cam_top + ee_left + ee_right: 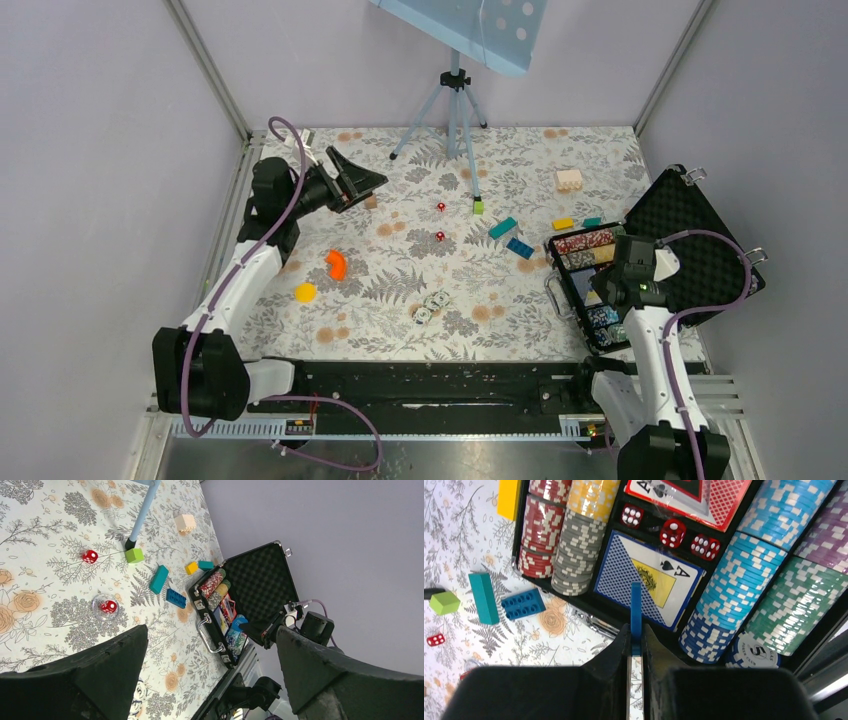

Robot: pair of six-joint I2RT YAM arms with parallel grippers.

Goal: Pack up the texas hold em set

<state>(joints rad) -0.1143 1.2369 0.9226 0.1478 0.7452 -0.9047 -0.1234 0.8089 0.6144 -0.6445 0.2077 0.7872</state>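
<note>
The flat top of the patterned half of the blue-edged card deck (582, 283) lies clear between the chip rows, so my right gripper should move down onto it and let go of the disc.
The black briefcase (700, 235) lies open at the right, foam lid up, with rows of coloured chips (744, 575), card decks (649, 577) and red dice (672, 532) in its tray. My right gripper (636, 640) is shut on a thin blue disc (636, 607), held edge-on above the card decks in the middle of the tray (207, 635). The disc also shows in the left wrist view (239, 623). My left gripper (362, 183) is open and empty, raised at the far left. Two red dice (440, 207) (438, 236) and a few loose chips (432, 305) lie mid-table.
A tripod (455, 110) stands at the back centre. Teal (503, 227), blue (520, 247), yellow (563, 223), green (478, 207) and cream (568, 179) bricks lie left of the case. An orange curved piece (337, 263) and a yellow disc (305, 292) lie at the left.
</note>
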